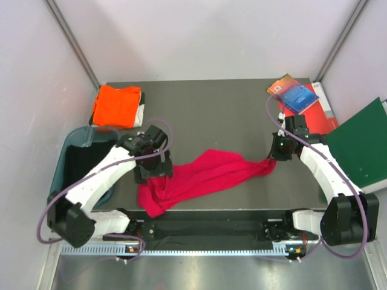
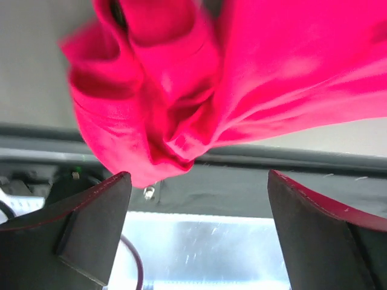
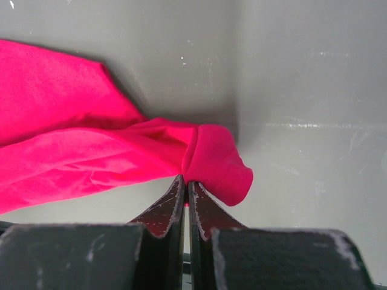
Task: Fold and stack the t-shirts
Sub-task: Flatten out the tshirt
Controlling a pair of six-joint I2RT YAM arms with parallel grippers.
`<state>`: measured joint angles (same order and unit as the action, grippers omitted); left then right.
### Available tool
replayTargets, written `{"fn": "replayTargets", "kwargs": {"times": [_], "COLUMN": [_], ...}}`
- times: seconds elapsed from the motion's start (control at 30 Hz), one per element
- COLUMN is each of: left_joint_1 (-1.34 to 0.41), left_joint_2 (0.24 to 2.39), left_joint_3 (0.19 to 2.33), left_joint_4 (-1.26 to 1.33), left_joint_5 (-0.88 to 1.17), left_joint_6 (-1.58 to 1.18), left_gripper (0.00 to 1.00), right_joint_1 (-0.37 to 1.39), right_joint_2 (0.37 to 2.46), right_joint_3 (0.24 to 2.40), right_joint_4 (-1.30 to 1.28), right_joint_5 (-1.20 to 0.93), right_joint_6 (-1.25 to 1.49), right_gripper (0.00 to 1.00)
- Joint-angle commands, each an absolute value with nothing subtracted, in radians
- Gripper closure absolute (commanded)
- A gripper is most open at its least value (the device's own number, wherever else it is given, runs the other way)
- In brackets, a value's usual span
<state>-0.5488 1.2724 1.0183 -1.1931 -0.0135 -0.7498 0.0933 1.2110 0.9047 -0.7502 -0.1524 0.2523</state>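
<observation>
The bunched t-shirt's far edge gets pinched next as my left gripper moves outward, then toward my right gripper and down, since only the t-shirt's other end is held.
The crimson-red t-shirt [image 1: 205, 175] lies bunched and stretched across the middle of the grey table, its left end near the front edge. My right gripper [image 1: 275, 158] is shut on the shirt's right end; in the right wrist view the cloth [image 3: 211, 160] is pinched at the fingertips [image 3: 175, 205]. My left gripper [image 1: 154, 175] is open and empty just over the shirt's left bunch [image 2: 181, 90]; its fingers [image 2: 91, 223] stand wide apart. The bright orange t-shirt [image 1: 116, 106] lies folded at the back left.
Red and blue books [image 1: 296, 96] lie at the back right, with a large green binder [image 1: 363, 145] at the right edge. A dark teal bin [image 1: 75, 157] stands at the left. The table's front edge [image 1: 211, 211] runs just below the shirt.
</observation>
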Motion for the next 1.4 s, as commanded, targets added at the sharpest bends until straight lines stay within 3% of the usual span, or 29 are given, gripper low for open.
{"fn": "replayTargets", "kwargs": {"times": [0.0, 0.2, 0.3, 0.57, 0.77, 0.8, 0.83, 0.87, 0.9, 0.93, 1.37], "left_joint_1": [-0.543, -0.523, -0.523, -0.511, -0.508, -0.509, -0.509, -0.509, -0.509, -0.509, -0.388], "left_joint_2": [1.135, 1.317, 1.418, 1.586, 1.750, 1.787, 1.804, 1.819, 1.842, 1.845, 1.622], "left_joint_3": [1.157, 1.132, 1.124, 1.150, 1.180, 1.183, 1.186, 1.193, 1.204, 1.215, 1.685], "left_joint_4": [-1.142, -1.014, -0.963, -0.827, -0.782, -0.779, -0.775, -0.772, -0.788, -0.802, -1.101], "left_joint_5": [-0.196, -0.186, -0.141, -0.095, -0.061, -0.055, -0.049, -0.048, -0.070, -0.089, -0.425], "left_joint_6": [-0.741, -0.704, -0.677, -0.609, -0.591, -0.589, -0.586, -0.580, -0.581, -0.584, -0.522], "left_gripper": [0.01, 0.02, 0.14, 0.16, 0.25, 0.28, 0.42, 0.60, 0.85, 1.00, 1.00], "right_joint_1": [0.075, 0.075, 0.075, 0.074, 0.074, 0.074, 0.075, 0.074, 0.075, 0.075, 0.075], "right_joint_2": [1.227, 1.226, 1.223, 1.213, 1.221, 1.221, 1.224, 1.227, 1.229, 1.229, 1.203], "right_joint_3": [0.936, 0.931, 0.927, 0.917, 0.922, 0.926, 0.928, 0.928, 0.931, 0.933, 1.145], "right_joint_4": [-0.713, -0.704, -0.701, -0.689, -0.684, -0.684, -0.684, -0.683, -0.683, -0.683, -0.673], "right_joint_5": [-0.169, -0.179, -0.183, -0.192, -0.189, -0.187, -0.189, -0.187, -0.189, -0.189, -0.187], "right_joint_6": [0.235, 0.252, 0.259, 0.273, 0.272, 0.268, 0.270, 0.268, 0.267, 0.267, 0.253], "right_gripper": [1.00, 1.00, 1.00, 1.00, 1.00, 1.00, 1.00, 1.00, 1.00, 1.00, 1.00]}}
